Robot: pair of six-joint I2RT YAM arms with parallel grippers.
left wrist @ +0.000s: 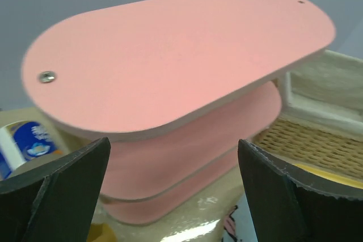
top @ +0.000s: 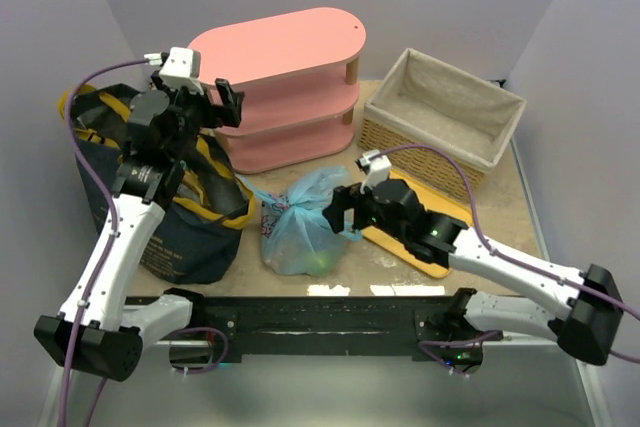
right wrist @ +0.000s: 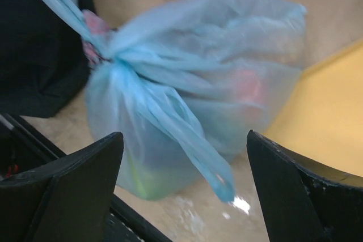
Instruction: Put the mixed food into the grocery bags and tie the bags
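The fingers of my right gripper come down onto the narrow gathered plastic next, as the bag's knot (top: 283, 204) (right wrist: 112, 60) lies below the gripper and to its left in the top view.
The light-blue plastic bag (top: 298, 219) sits knotted at mid-table, with green and pink shapes showing through it. In the right wrist view the bag (right wrist: 227, 83) fills the frame and a loose twisted tail (right wrist: 198, 151) hangs between my open fingers. My right gripper (top: 345, 211) (right wrist: 184, 134) is open at the bag's right side and holds nothing. The navy denim tote (top: 175, 232) with mustard-yellow handles stands at the left. My left gripper (top: 226, 99) (left wrist: 173, 143) is open and empty, raised above the tote and facing the pink shelf. The other food is hidden.
A pink three-tier shelf (top: 285, 77) (left wrist: 181, 60) stands at the back centre. A wicker basket (top: 440, 117) with cloth lining is at the back right. A yellow board (top: 425, 242) (right wrist: 323, 117) lies under my right arm. A blue-and-white packet (left wrist: 25, 143) shows at the left.
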